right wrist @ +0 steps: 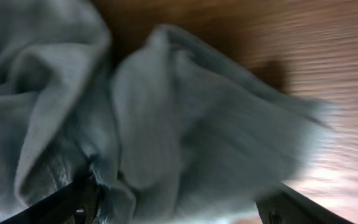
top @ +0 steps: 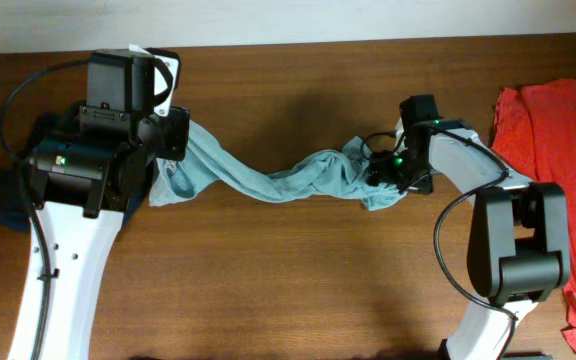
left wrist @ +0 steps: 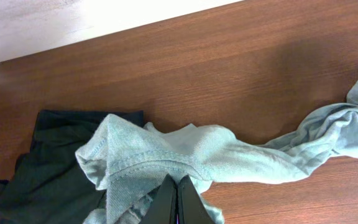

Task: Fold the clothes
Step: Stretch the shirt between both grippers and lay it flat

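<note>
My left gripper will next lift a little, carry the twisted shirt's end outward and let go of it above the table, so that it drops onto the tabletop.
The pale grey-blue T-shirt [top: 268,182] lies twisted like a rope across the middle of the table, stretched between my two grippers. My left gripper [top: 175,140] is shut on its left end; the left wrist view shows the fingers [left wrist: 179,190] pressed together on a seamed edge of the shirt [left wrist: 229,155]. My right gripper [top: 380,176] is at the bunched right end. In the right wrist view its fingers [right wrist: 182,194] stand wide apart with the cloth [right wrist: 185,112] heaped between them.
A dark navy garment [top: 3,200] lies at the left edge under the left arm and shows in the left wrist view [left wrist: 48,162] beside the shirt. An orange-red shirt [top: 558,130] is spread along the right edge. The table's far edge is behind both arms.
</note>
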`<state>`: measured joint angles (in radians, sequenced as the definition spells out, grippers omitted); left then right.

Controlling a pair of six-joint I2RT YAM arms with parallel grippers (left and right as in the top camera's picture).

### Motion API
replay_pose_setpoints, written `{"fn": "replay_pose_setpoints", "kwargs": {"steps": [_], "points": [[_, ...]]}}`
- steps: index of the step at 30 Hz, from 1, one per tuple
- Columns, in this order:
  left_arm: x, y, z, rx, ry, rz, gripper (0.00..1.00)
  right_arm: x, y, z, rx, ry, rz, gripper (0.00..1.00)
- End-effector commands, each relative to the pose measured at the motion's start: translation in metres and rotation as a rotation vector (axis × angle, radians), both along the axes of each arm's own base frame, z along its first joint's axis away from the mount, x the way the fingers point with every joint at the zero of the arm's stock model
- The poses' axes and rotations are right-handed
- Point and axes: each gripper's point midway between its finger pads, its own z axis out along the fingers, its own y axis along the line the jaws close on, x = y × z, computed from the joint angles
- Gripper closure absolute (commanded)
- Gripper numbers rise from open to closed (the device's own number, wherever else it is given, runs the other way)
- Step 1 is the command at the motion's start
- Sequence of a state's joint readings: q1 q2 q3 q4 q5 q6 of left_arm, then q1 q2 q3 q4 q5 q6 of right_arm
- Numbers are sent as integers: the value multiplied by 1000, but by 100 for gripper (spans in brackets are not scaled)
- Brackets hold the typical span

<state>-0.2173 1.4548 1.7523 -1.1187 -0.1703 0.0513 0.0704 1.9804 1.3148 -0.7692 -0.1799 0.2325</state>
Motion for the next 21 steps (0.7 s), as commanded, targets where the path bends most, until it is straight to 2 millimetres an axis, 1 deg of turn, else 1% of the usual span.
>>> {"fn": "replay_pose_setpoints", "kwargs": {"steps": [1,2,4,6,7,8,9,10,11,12,13,14,15,16,18,19,21], "points": [[-3,4,9,-2,-25,24,99,1,22,5,143,-9,33,15],[-3,4,9,-2,-25,24,99,2,22,5,143,-13,32,16],[-3,4,9,-2,-25,24,99,3,22,5,143,-18,33,34],[-3,5,9,-2,-25,24,99,5,22,6,142,-34,54,47],[-3,5,9,-2,-25,24,99,6,22,7,139,-37,65,57],[-3,5,8,-2,-24,24,99,6,22,7,138,-41,75,61],[-3,5,9,-2,-25,24,99,6,19,8,135,-42,77,75],[-3,5,8,-2,-24,24,99,6,15,10,128,-43,67,82],[-3,5,8,-2,-24,24,99,6,11,13,124,-45,59,86],[-3,5,8,-1,-23,25,99,6,5,17,117,-51,46,94],[-4,5,9,-2,-25,24,100,5,-1,23,113,-58,33,96],[-5,5,11,-3,-30,25,99,4,-11,37,109,-82,26,96],[-7,6,14,-4,-38,25,100,4,-14,42,108,-91,23,96],[-8,6,19,-7,-53,26,99,2,-23,57,105,-115,5,96],[-13,7,33,-14,-91,27,99,-2,-34,79,101,-152,-23,96],[-16,8,42,-20,-114,27,99,-7,-42,96,97,-179,-45,96],[-25,10,62,-31,-164,27,100,-18,-57,123,74,-220,-82,96]]}}
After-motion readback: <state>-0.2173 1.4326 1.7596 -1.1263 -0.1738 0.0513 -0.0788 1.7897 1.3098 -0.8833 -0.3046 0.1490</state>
